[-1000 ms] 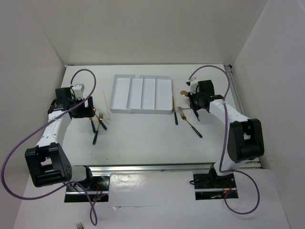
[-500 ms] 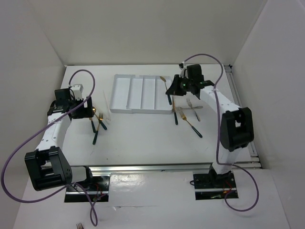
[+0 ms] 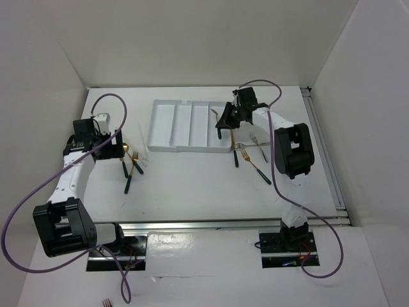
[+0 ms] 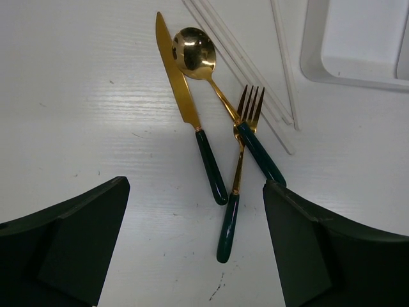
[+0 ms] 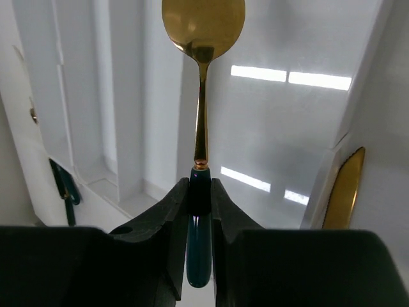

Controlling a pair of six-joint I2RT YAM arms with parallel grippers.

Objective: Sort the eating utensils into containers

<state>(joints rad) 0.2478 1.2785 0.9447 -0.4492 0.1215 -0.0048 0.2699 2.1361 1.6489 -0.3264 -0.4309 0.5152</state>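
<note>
Next, my left gripper moves to the right in the top view and lowers onto the spoon's green handle [image 3: 138,167] [image 4: 262,153], since the spoon lies on top of the fork.
My right gripper [image 3: 225,121] is shut on the teal handle of a gold spoon [image 3: 216,119] and holds it above the rightmost compartment of the white tray [image 3: 167,121]. In the right wrist view the gripper [image 5: 200,192] clamps the handle, and the spoon's bowl [image 5: 203,22] points away over the tray's compartments [image 5: 121,96]. My left gripper [image 3: 121,146] is open and hovers over a knife [image 4: 182,96], a spoon [image 4: 195,50] and a fork [image 4: 239,166] lying together on the table left of the tray. The open left gripper [image 4: 195,217] is empty.
A knife [image 3: 234,153], a gold fork [image 3: 254,165] and a silver fork [image 3: 259,147] lie on the table just right of the tray. Thin white sticks [image 4: 255,77] lie between the left utensils and the tray corner [image 4: 358,38]. White walls close the workspace.
My right gripper has moved left from the table right of the tray, carrying the spoon to above the tray's right compartment. The left arm has not moved.
</note>
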